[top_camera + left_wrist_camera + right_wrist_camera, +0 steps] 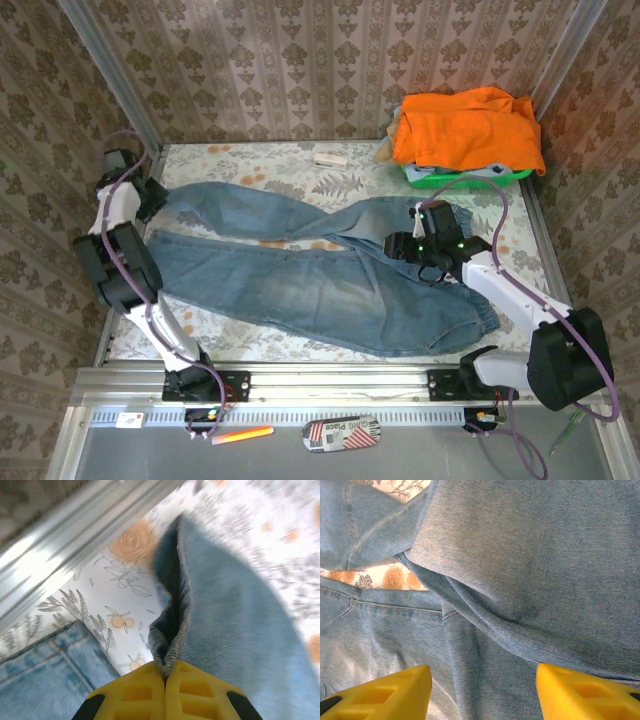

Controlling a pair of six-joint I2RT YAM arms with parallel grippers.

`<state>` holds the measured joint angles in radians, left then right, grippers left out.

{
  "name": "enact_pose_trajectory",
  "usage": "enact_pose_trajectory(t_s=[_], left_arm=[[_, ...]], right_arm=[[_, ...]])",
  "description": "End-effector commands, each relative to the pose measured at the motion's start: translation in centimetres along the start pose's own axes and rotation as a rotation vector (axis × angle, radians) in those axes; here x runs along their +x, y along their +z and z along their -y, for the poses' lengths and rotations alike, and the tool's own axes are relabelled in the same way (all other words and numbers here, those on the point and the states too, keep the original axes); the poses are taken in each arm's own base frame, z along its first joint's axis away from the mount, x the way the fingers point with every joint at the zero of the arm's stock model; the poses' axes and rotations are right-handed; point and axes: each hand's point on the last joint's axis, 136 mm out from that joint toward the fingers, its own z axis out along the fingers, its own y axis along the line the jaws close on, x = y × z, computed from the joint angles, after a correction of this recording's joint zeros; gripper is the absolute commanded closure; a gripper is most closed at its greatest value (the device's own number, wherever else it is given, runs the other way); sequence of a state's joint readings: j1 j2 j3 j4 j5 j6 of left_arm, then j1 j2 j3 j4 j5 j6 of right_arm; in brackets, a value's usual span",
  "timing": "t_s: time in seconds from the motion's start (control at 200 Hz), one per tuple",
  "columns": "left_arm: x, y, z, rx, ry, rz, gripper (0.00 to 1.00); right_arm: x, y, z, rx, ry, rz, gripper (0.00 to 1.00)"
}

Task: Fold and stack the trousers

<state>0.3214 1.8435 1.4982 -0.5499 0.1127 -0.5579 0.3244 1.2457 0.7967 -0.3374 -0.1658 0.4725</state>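
Note:
The upper leg of the trousers lies bowed. My left gripper will next bring the hem up, then outward and down to the bare far corner of the table, and let it go.
The trousers (300,270) are faded blue jeans spread across the flowered table, with two legs reaching toward the left. My left gripper (152,197) is at the far left end of the upper leg. In the left wrist view its yellow fingers (135,692) are shut on the folded denim hem (172,645), and the leg (240,630) runs away to the right. My right gripper (417,246) hovers over the middle of the jeans where the legs join. Its fingers (395,692) stand wide apart over creased denim (520,555), with nothing gripped between them.
A bright orange garment (465,125) lies heaped on a green basket (440,178) at the back right. A small white object (330,157) sits at the back edge. The metal frame rail (75,535) runs close beside the left gripper. An orange pen (243,435) lies in front of the bases.

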Motion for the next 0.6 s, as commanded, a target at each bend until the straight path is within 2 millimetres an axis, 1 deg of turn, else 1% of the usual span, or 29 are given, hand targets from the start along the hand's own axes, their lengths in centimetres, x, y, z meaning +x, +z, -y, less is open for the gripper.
enact_pose_trajectory(t_s=[0.0, 0.07, 0.175, 0.295, 0.345, 0.485, 0.53, 0.595], left_arm=[[-0.1, -5.2, 1.4, 0.077, -0.009, 0.072, 1.0], [0.8, -8.3, 1.6, 0.116, -0.02, 0.105, 1.0], [2.0, -13.6, 1.8, 0.187, -0.031, 0.178, 1.0], [3.8, -19.4, 1.7, 0.234, -0.024, 0.242, 1.0], [4.5, -21.1, 1.7, 0.262, -0.025, 0.254, 1.0], [6.8, -25.1, 2.0, 0.339, -0.042, 0.268, 1.0], [7.2, -26.4, 1.6, 0.338, -0.047, 0.29, 1.0], [7.2, -28.1, 1.4, 0.346, -0.056, 0.329, 1.0]], right_arm=[[-0.1, -0.7, -0.2, -0.013, -0.003, 0.03, 0.41], [0.1, -0.9, -0.2, -0.008, -0.004, 0.028, 0.41], [0.2, -1.3, -0.3, -0.014, -0.002, 0.029, 0.41], [0.1, -1.8, -0.8, -0.023, -0.014, 0.031, 0.41], [0.0, -2.0, -1.1, -0.029, -0.02, 0.03, 0.42], [-0.5, -2.8, -2.0, -0.044, -0.031, 0.046, 0.41], [-0.7, -2.9, -2.1, -0.044, -0.033, 0.051, 0.41], [-1.3, -2.6, -2.3, -0.041, -0.036, 0.054, 0.41]])
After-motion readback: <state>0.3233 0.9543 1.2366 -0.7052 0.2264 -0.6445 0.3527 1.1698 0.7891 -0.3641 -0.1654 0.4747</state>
